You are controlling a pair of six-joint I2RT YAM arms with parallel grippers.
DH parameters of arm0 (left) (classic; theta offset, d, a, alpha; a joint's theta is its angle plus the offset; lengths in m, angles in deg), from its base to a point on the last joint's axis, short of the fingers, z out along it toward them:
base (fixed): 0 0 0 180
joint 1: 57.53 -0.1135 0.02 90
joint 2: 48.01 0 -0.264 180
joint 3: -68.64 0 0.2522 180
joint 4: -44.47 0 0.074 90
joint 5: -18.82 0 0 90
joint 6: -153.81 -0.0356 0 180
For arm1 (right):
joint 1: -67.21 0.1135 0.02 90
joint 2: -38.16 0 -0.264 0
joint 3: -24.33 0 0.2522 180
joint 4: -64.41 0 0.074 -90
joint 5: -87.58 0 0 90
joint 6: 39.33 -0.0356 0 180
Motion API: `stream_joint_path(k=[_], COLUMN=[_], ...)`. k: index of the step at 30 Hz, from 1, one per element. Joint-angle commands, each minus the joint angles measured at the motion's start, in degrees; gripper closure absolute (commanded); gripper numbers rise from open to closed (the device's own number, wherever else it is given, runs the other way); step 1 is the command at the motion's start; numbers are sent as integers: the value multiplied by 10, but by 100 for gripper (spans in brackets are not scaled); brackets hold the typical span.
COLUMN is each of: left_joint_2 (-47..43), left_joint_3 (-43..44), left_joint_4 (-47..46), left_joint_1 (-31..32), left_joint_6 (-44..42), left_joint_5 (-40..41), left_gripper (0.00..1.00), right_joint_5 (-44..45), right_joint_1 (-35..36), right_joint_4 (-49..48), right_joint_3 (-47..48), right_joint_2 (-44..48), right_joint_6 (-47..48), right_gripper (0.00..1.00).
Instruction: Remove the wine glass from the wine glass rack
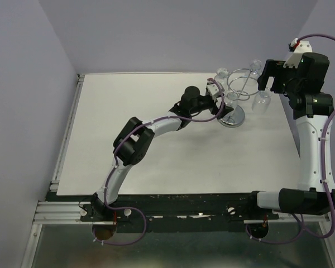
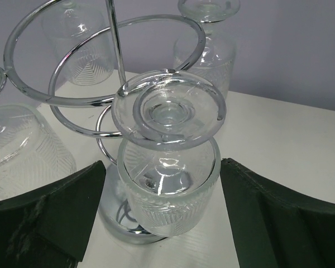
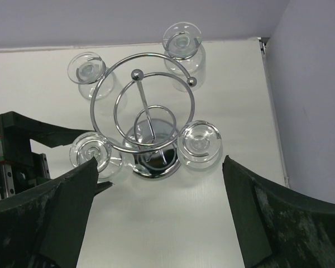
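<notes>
I should next move my left gripper farther in toward the rack's stem, and then I should close it around the bowl (image 1: pixel 230 101) (image 2: pixel 169 187) of the nearest wine glass.
The chrome wine glass rack (image 1: pixel 241 82) stands at the table's far right, with a mirrored disc base (image 3: pixel 156 162), a thin stem and a looped ring top (image 2: pixel 61 67). Several clear wine glasses hang upside down from it. My left gripper (image 1: pixel 222 99) is open, and its fingers (image 2: pixel 61 215) straddle the bowl of the nearest wine glass (image 2: pixel 167 173) without touching it. That glass's foot (image 2: pixel 168 109) rests in a hook. My right gripper (image 1: pixel 266 78) is open and empty above the rack, looking down on it (image 3: pixel 159 162).
Other glasses hang at the rack's far side (image 3: pixel 182 42), its left (image 3: pixel 88 70) and its right (image 3: pixel 199 142). The back wall is close behind the rack. The table's right edge (image 3: pixel 271 111) is near. The left arm (image 1: pixel 156 125) stretches across the white table.
</notes>
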Motion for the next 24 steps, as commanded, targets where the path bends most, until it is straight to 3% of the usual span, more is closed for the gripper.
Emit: stream_joint_path(k=[1, 11, 24], left_joint_2=[31, 47, 18], left_joint_3=[43, 63, 22], left_joint_4=[-11, -10, -32], left_joint_1=[11, 16, 22], left_joint_6=[-12, -25, -62], left_joint_5=[34, 41, 12], left_gripper=[1, 9, 36], right_joint_5=[-14, -9, 2], right_joint_1=[-3, -4, -4], right_joint_4=[8, 9, 7], right_joint_3=[14, 10, -1], right_joint_2=[-2, -2, 5], right_joint_6=[-7, -7, -3], right_gripper=[0, 0, 0])
